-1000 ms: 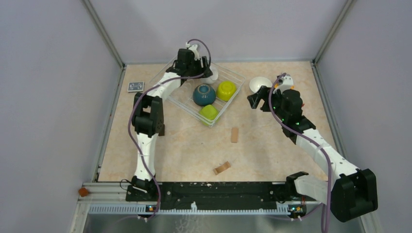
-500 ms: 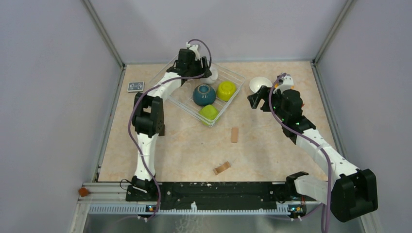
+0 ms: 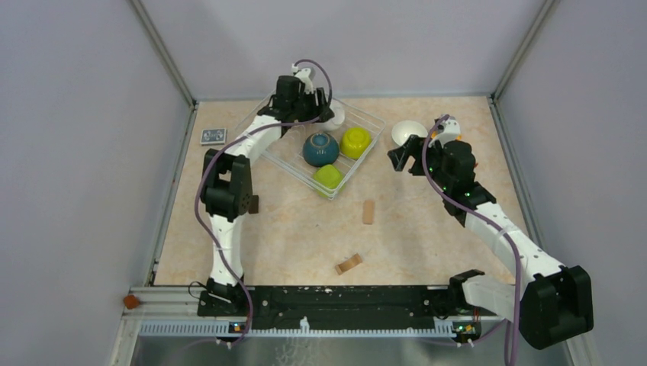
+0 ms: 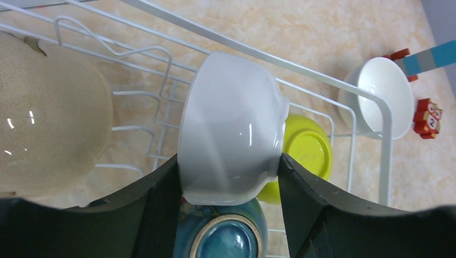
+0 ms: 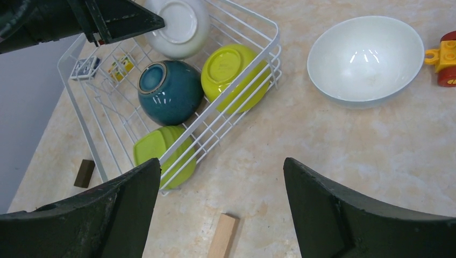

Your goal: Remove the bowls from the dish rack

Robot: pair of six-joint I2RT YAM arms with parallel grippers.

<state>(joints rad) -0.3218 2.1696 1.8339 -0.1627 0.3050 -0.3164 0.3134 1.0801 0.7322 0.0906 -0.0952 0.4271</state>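
Observation:
I will next lift my left gripper over the rack's rim and swing it back and to the right in the top view to clear tabletop. Then I will lower it and release.
The wire dish rack [image 3: 366,116] sits at the back of the table. My left gripper [image 3: 324,114] [image 4: 228,166] is inside it, shut on a white bowl [image 4: 231,129] [image 5: 180,24], with both fingers pressed on its sides. Below that bowl lies a dark teal bowl [image 4: 226,236] [image 3: 320,148]. A beige bowl [image 4: 48,123] lies to its left. Two lime green bowls [image 3: 355,141] [image 3: 328,177] are also in the rack. Another white bowl [image 3: 407,132] [image 5: 365,56] stands upright on the table right of the rack. My right gripper [image 3: 400,156] [image 5: 221,166] hovers open and empty beside it.
Two wooden blocks [image 3: 368,211] [image 3: 349,264] lie on the table in front of the rack. A small card [image 3: 213,136] lies left of the rack, and a dark block [image 5: 84,173] sits near its front corner. A red toy [image 5: 443,59] lies right of the white bowl.
The left gripper's jaws have narrowed onto the white bowl, and the left arm's elbow has shifted slightly left. The right arm has not moved.

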